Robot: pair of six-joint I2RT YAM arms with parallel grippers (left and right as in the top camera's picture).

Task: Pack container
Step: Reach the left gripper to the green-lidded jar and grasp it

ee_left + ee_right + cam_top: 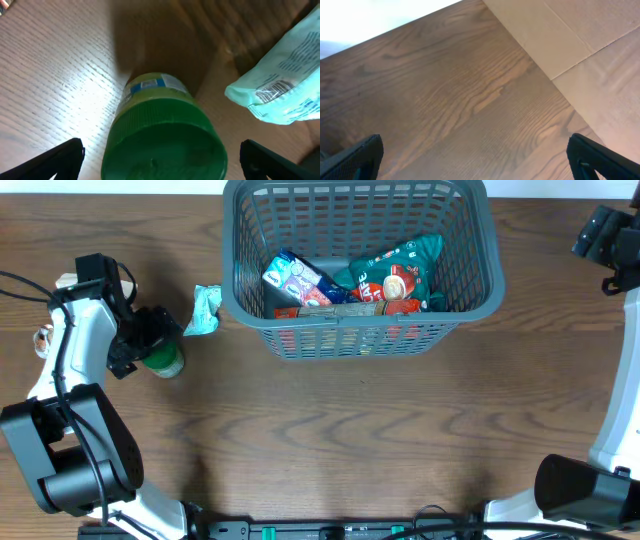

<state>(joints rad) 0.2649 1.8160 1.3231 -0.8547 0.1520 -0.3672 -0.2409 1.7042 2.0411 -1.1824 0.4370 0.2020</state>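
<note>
My left gripper will move down around the jar [162,362] and close, since the green lid sits between my open fingertips with gaps on both sides.
The dark grey slotted container [480,240] stands at the back middle of the table and holds several snack packets [390,275]. A small green-lidded jar [162,362] stands at the left; it fills the left wrist view [162,135]. My left gripper [150,345] is open, its fingers either side of the jar's lid [160,160] with gaps on both sides. A pale mint packet [204,310] lies on the table between the jar and the container, also in the left wrist view [280,90]. My right gripper [480,165] is open and empty above bare wood.
The right arm [610,240] is raised at the far right edge. The right wrist view shows the table's edge and a tan floor [590,45] beyond it. Cables run by the left arm's base [40,290].
</note>
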